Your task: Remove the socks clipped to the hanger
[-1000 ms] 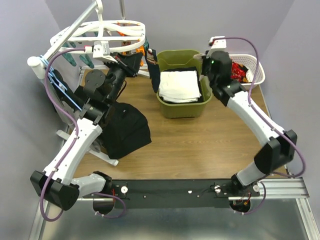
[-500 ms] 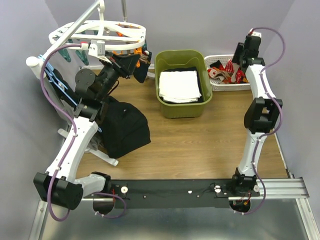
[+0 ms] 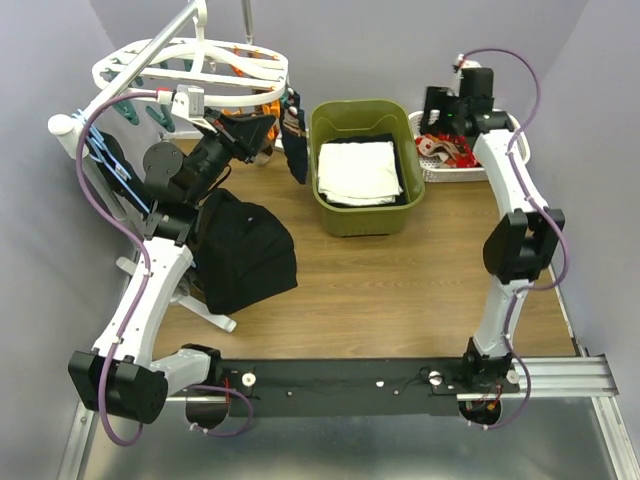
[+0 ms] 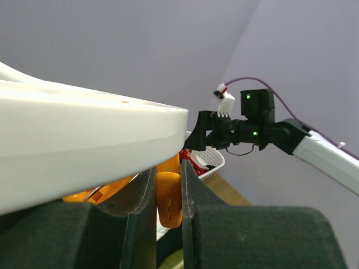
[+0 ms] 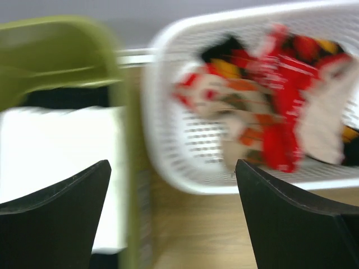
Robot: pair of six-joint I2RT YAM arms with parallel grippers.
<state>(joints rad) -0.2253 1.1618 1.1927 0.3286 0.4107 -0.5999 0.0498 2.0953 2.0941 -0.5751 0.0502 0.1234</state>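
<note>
I need to move my right gripper over the green bin and pinch the upper part of the dark sock, which hangs to the bin's left in the top view.
The white oval hanger point(image 3: 190, 55) hangs at the back left, and its rim point(image 4: 84, 129) fills the left wrist view. My left gripper point(image 3: 262, 128) reaches under that rim and is shut on an orange clip point(image 4: 168, 199), pinched between both fingers point(image 4: 193, 190). A dark sock with orange pattern point(image 3: 296, 132) dangles from the hanger beside the gripper. My right gripper point(image 3: 437, 108) hovers open and empty at the left end of the white mesh basket point(image 3: 500, 170). The basket holds several red, black and beige socks point(image 5: 269, 101).
A green bin point(image 3: 362, 115) with a folded white cloth point(image 3: 358, 172) stands between the hanger and the basket. A large black garment point(image 3: 245, 255) lies on the wooden table by the left arm. The hanger's stand and rail point(image 3: 95, 150) run along the left side.
My right arm swung from the green bin to the basket and back toward its left end, and its jaws went from shut to wide open. The left gripper stayed shut on the clip.
</note>
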